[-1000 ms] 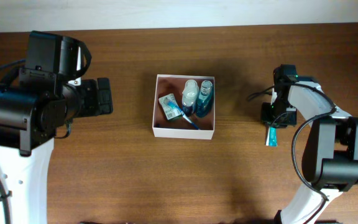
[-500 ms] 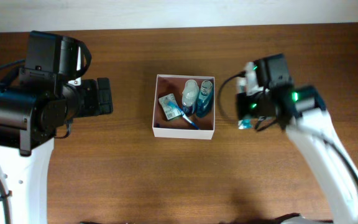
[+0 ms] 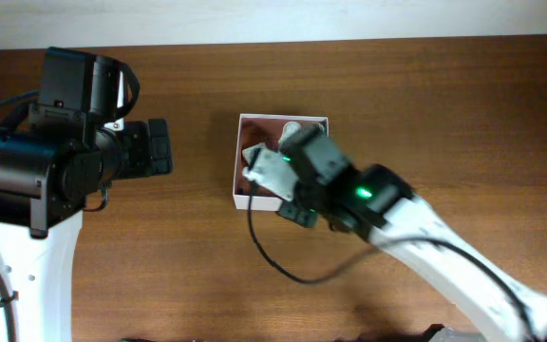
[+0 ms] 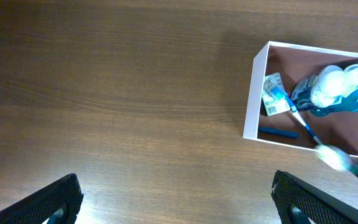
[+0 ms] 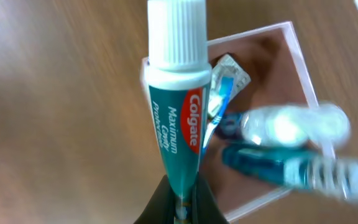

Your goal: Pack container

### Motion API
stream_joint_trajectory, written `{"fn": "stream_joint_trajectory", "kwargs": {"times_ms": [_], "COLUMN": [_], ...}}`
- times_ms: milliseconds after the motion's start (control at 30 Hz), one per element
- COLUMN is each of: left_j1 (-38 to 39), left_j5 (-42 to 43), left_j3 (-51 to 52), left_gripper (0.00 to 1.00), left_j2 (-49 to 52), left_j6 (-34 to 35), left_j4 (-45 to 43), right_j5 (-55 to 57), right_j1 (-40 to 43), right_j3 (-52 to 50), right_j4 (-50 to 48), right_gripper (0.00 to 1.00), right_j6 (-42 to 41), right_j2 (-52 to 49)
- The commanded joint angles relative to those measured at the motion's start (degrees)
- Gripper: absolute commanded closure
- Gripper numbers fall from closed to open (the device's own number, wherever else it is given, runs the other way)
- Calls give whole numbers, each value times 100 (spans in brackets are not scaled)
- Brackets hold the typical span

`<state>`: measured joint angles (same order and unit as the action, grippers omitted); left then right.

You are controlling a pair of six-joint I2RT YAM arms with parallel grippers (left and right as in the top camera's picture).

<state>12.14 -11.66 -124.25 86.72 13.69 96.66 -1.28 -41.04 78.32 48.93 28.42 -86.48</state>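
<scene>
My right gripper will go down into the container next and let go of the tube's tail along the container's near side (image 3: 266, 192) (image 5: 211, 173), because the bottles and carton are farther out.
The container (image 3: 236, 180) is a square white box with a pinkish inside at mid-table. It holds two clear bottles of blue liquid (image 4: 334, 93), a green-and-white carton (image 4: 272, 96) and a blue toothbrush (image 4: 300, 124). My right gripper (image 5: 180, 199) is shut on the tail of a teal Colgate toothpaste tube (image 5: 176, 112), cap pointing away, over the container's near-left corner (image 5: 145, 65). In the overhead view the right wrist (image 3: 316, 180) covers the container's front half and hides the tube. My left gripper (image 4: 179, 205) is open and empty, well left of the container (image 4: 253, 93).
The bulky left arm (image 3: 55, 161) stands at the table's left side. The right arm (image 3: 425, 247) stretches across from the lower right, with a black cable (image 3: 273, 261) looping in front of the container. The table is bare brown wood (image 3: 160, 266).
My right arm has swung from the right side of the table leftward to over the container, carrying the toothpaste tube. The left arm has not moved.
</scene>
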Motion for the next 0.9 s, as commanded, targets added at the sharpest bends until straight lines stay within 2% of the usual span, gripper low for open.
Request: {"fn": "stream_joint_trajectory", "kwargs": {"times_ms": [0, 200, 233, 267, 300, 367, 400, 500, 533, 600, 633, 667, 867], "left_j1": [-20, -20, -20, -20, -20, -20, -20, -20, -20, -20, -20, -20, -20], "left_j5": [-81, -81, -81, -81, -81, -81, -81, -81, -81, -81, -81, -81, -81], "left_j3": [-72, -72, -72, -72, -72, -72, -72, -72, -72, -72, -72, -72, -72], "left_gripper": [1, 1, 1, 1, 1, 0, 1, 1, 1, 1, 1, 0, 1], "left_j2": [-33, -33, -33, -33, -33, -33, -33, -33, -33, -33, -33, -33, -33], "left_j6": [-70, -70, -72, -70, -70, -70, -70, -70, -70, -70, -70, -70, -72], "left_j4": [2, 2, 2, 2, 2, 2, 2, 2, 2, 2, 2, 2, 2], "right_j5": [815, 953, 955, 955, 968, 968, 968, 968, 970, 970, 970, 973, 850], "right_j1": [72, 85, 81, 83, 87, 94, 94, 94, 94, 94, 94, 94, 92], "right_j3": [-15, -11, 4, 48, 94, 221, 398, 645, 789, 846, 870, 905, 925], "right_j4": [-439, -841, -839, -822, -800, -673, -448, -35, 341, 549, 662, 831, 1189], "right_gripper": [96, 96, 80, 46, 30, 30, 30, 30, 30, 30, 24, 1, 1], "right_j6": [1147, 1132, 994, 697, 385, -216, -800, -1493, -1845, -2013, -2076, -2151, -2192], "right_j2": [-841, -1360, -1340, -1279, -1213, -1014, -730, -229, 234, 511, 693, 988, 2385]}}
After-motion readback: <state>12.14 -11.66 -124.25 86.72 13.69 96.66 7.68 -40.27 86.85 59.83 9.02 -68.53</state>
